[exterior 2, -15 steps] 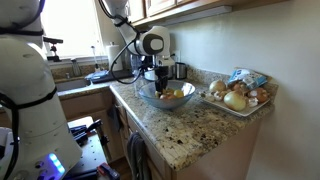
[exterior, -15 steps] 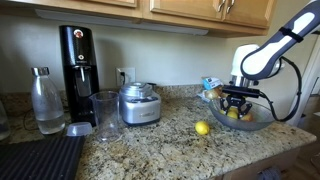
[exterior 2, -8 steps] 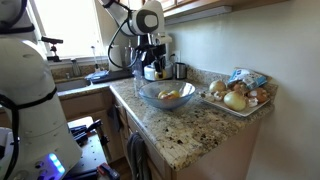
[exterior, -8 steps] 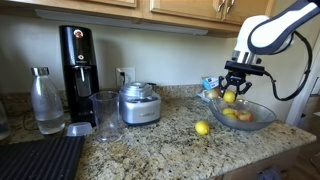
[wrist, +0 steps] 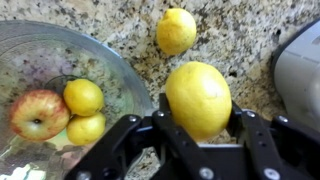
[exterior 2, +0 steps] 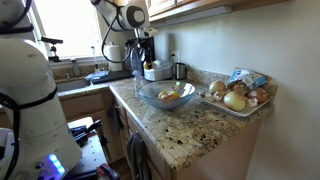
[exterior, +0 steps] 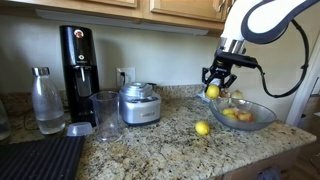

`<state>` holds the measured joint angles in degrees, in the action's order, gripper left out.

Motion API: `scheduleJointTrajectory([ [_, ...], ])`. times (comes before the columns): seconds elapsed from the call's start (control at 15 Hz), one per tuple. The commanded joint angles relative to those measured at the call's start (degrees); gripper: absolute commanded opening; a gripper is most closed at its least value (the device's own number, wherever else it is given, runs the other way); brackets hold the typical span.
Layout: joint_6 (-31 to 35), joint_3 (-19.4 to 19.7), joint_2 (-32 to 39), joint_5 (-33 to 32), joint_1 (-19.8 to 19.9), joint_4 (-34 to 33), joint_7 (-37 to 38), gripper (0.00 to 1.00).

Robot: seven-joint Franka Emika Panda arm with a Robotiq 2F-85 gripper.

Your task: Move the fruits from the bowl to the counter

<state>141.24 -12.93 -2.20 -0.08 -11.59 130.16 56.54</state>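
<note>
I should next move my gripper away from the bowl (wrist: 30,40), lower it over the clear granite and release the yellow lemon, as that bare spot is past the loose lemon.
My gripper (wrist: 198,128) is shut on a yellow lemon (wrist: 198,98) and holds it in the air above the counter, just beside the bowl's rim; it also shows in an exterior view (exterior: 213,89). The clear glass bowl (wrist: 30,40) sits to the left in the wrist view and holds two lemons (wrist: 83,97) (wrist: 86,128) and a red-and-yellow apple (wrist: 39,113). Another lemon (exterior: 202,128) lies on the granite counter (exterior: 160,145), also seen in the wrist view (wrist: 176,30). The bowl shows in both exterior views (exterior: 258,122) (exterior 2: 143,95).
A steel canister appliance (exterior: 138,103), a tall clear glass (exterior: 104,115), a black drinks machine (exterior: 77,62) and a bottle (exterior: 45,100) stand along the counter. A black ribbed mat (exterior: 40,158) lies at the front. A tray of onions (exterior 2: 238,97) sits beyond the bowl.
My gripper has risen out of the bowl with a lemon in it and moved sideways toward the steel appliance, past the bowl's rim.
</note>
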Motion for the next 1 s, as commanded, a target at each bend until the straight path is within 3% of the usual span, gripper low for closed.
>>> scheduleJointTrajectory([
  [0.0,2.1,-2.0,5.3,-0.2,-2.1,-2.3,-3.5,0.26],
  [0.47,6.4,-2.5,18.2,-2.5,-7.5,-7.2,-8.2,0.26],
  [0.93,5.9,0.8,27.8,-4.5,-12.3,-13.6,-11.0,0.26],
])
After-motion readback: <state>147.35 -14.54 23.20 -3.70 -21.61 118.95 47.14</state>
